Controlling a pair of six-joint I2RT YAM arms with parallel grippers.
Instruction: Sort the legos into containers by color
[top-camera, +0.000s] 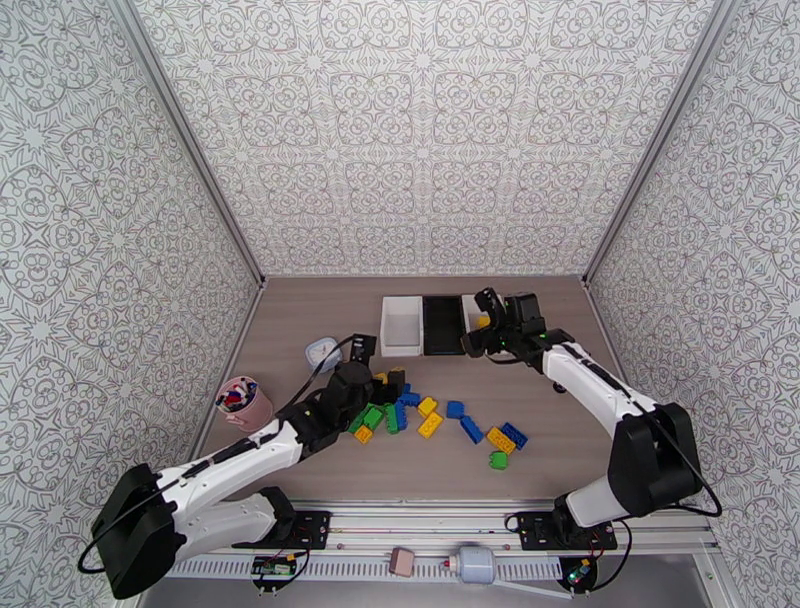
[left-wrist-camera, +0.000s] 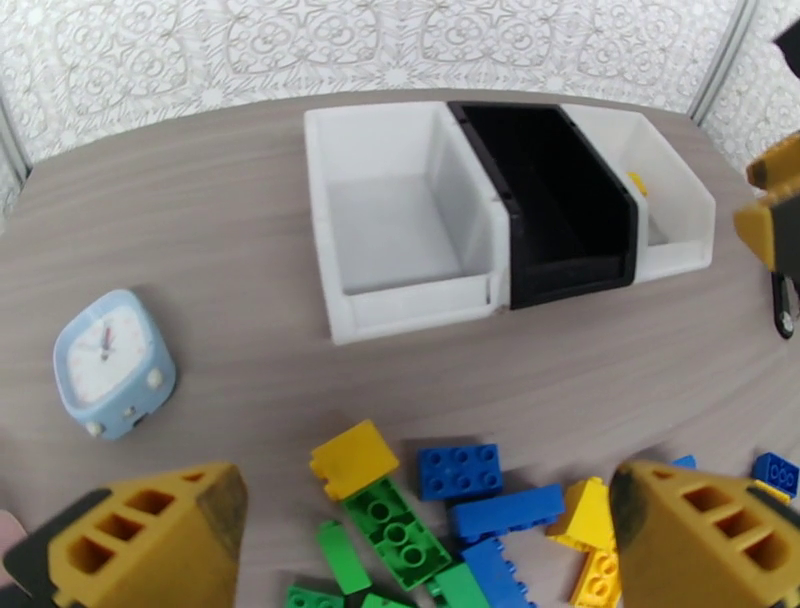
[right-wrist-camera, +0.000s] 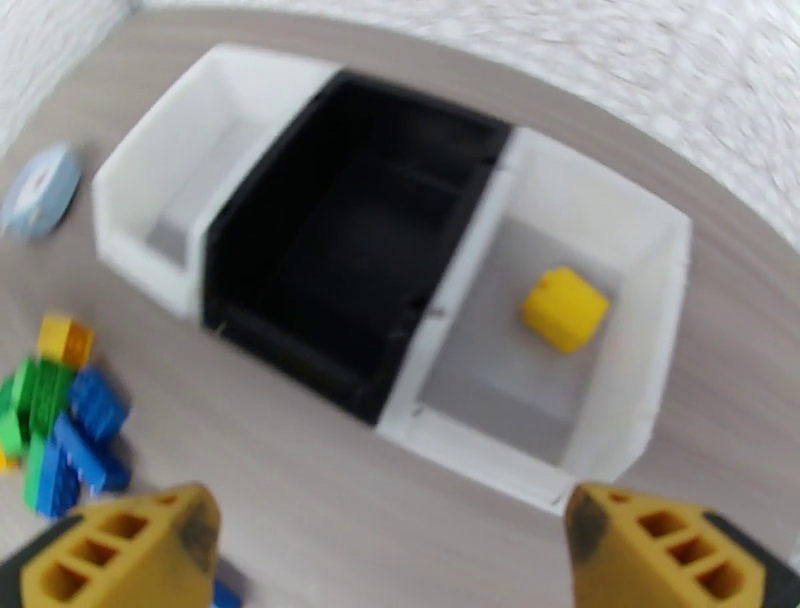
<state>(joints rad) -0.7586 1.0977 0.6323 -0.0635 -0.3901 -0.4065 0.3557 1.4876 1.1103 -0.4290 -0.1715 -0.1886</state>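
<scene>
The small blue lego stands close to the end of another blue lego, but nothing lies on top of it. My right gripper will move back from the bin next and go down around this small lego.
Three containers stand in a row at the table's back: an empty white bin (left-wrist-camera: 400, 215), an empty black bin (left-wrist-camera: 550, 200) and a right white bin (right-wrist-camera: 500, 360). One yellow lego (right-wrist-camera: 565, 308) lies loose in the right white bin. My right gripper (right-wrist-camera: 395, 560) hovers open just above and in front of that bin, with nothing between its fingers. A pile of green, blue and yellow legos (top-camera: 400, 410) lies mid-table. My left gripper (left-wrist-camera: 430, 540) stands open over the pile's left end (left-wrist-camera: 430, 520), holding nothing.
A small blue-white clock (left-wrist-camera: 112, 362) sits left of the bins. A pink cup (top-camera: 243, 400) of colourful bits stands at the table's left edge. Several stray bricks (top-camera: 505, 440) lie right of the pile. Patterned walls enclose the table on three sides.
</scene>
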